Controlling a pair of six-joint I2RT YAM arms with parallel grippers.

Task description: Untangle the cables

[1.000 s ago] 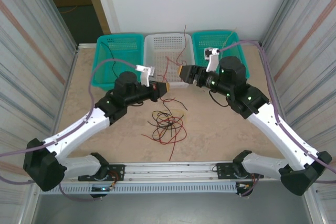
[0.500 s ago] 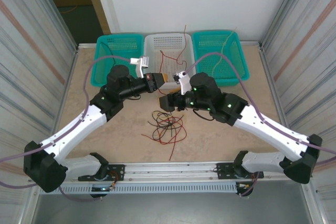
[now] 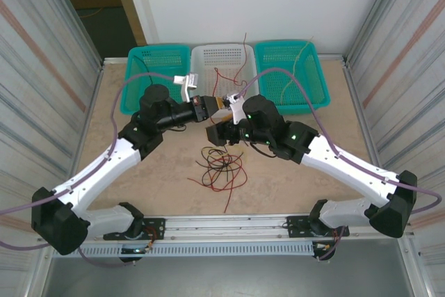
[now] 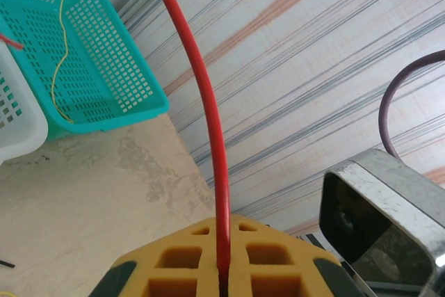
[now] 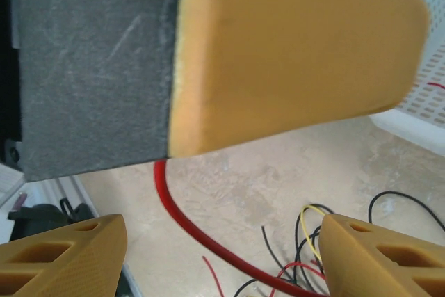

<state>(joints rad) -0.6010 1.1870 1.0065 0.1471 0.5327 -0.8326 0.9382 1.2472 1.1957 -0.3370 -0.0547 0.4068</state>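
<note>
My left gripper should move outward over the white basket (image 4: pixel 15 113) and let go of the red cable, because that basket is outward of the gripper and already has red wires in it.
A loose tangle of red, black and yellowish cables (image 3: pixel 221 168) lies on the table's middle. My left gripper (image 3: pixel 220 107) hovers above and behind it, shut on one red cable (image 4: pixel 208 123) that rises straight out from between its yellow pads (image 4: pixel 181 262). My right gripper (image 3: pixel 216 134) sits just below the left one, open. In the right wrist view its fingers (image 5: pixel 62 255) stand wide apart, the held red cable (image 5: pixel 188 231) curves between them, and the tangle (image 5: pixel 313 241) lies beyond. The left gripper's yellow finger (image 5: pixel 292 46) looms overhead.
Three baskets line the far edge: a teal basket (image 3: pixel 158 48) on the left with a black wire, a white basket (image 3: pixel 222 46) in the middle with red wires, and another teal basket (image 3: pixel 285 43) on the right with a yellowish wire (image 4: pixel 62 46). Corrugated walls flank both sides.
My right arm swung from the right teal basket leftward and nearer, ending under the left gripper. My left gripper rose slightly toward the white basket with the red cable.
</note>
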